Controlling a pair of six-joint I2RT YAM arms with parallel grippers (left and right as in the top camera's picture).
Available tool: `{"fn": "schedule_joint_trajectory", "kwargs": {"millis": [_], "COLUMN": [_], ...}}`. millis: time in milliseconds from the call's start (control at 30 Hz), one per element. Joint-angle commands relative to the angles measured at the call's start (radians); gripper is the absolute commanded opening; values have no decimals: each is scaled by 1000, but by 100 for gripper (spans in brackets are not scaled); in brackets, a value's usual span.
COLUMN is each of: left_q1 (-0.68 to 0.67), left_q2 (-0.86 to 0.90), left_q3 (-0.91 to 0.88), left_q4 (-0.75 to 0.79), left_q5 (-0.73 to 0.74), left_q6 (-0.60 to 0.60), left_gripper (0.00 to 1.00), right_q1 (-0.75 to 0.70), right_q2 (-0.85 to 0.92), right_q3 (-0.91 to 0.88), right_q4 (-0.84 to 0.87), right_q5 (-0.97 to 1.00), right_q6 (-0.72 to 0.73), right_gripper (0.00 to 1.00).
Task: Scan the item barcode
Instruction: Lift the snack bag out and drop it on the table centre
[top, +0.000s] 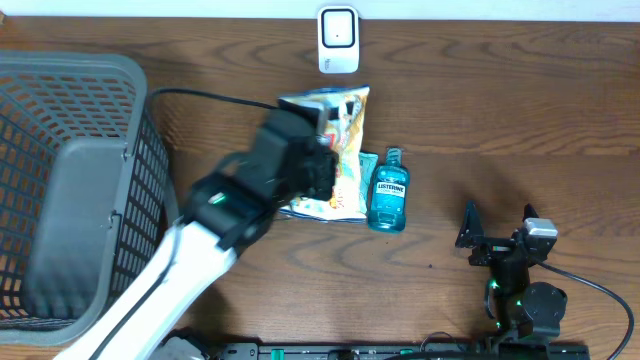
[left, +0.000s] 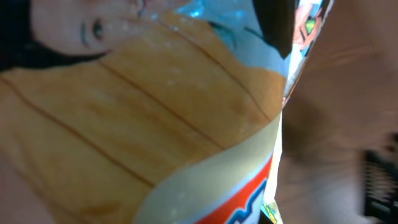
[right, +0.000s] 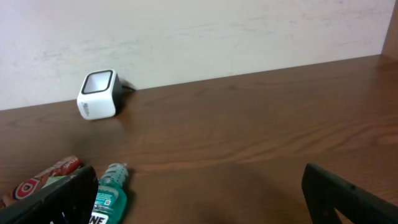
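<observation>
My left gripper lowers the bag (top: 345, 112), still hanging above the table, onto the packets below beside the mouthwash bottle next. It then releases the bag's near side.
A chip bag (top: 345, 112), orange and light blue, hangs just in front of the white barcode scanner (top: 338, 40) at the table's far edge. My left gripper (top: 325, 150) is shut on the bag's left side. In the left wrist view the chip bag (left: 143, 106) fills almost the whole picture and hides the fingers. I cannot make out a barcode in any view. My right gripper (top: 497, 228) rests open and empty at the near right. In its wrist view the right gripper (right: 205, 199) faces the scanner (right: 98, 94) far to the left.
A teal mouthwash bottle (top: 388, 190) lies right of the left arm, and it shows again as the bottle (right: 109, 196). More packets (top: 318, 207) lie under the arm, with a red packet (right: 43, 179). A grey basket (top: 70, 190) stands at the left.
</observation>
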Motion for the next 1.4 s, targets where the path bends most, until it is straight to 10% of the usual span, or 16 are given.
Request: {"fn": "schedule_joint_trajectory", "kwargs": {"millis": [0,833,1033,1133,1367], "left_q1": [-9,-29,-33,-45,-45], "left_q2": [92,385,385,373,216], "left_q3": [-5,-237,-242,-242,-168], "left_q4": [2,279,273,267,269], "left_q5": [-117,-201,-198,-198,-243], "left_q6": [-111,-440,-443,-437,-198], "left_gripper": [8,9,44,97,98], "right_q1": [9,9,9,9,9], "right_q2": [-4,-4,-4,-4,-4], "right_q3": [-1,-1,-1,-1,-1], "right_q4": [-3,-3,-3,-3,-3], "right_q5": [4,4,4,4,4], "right_q6": [-11,-11,-11,-11,-11], "right_gripper": [99,99,99,99,99]}}
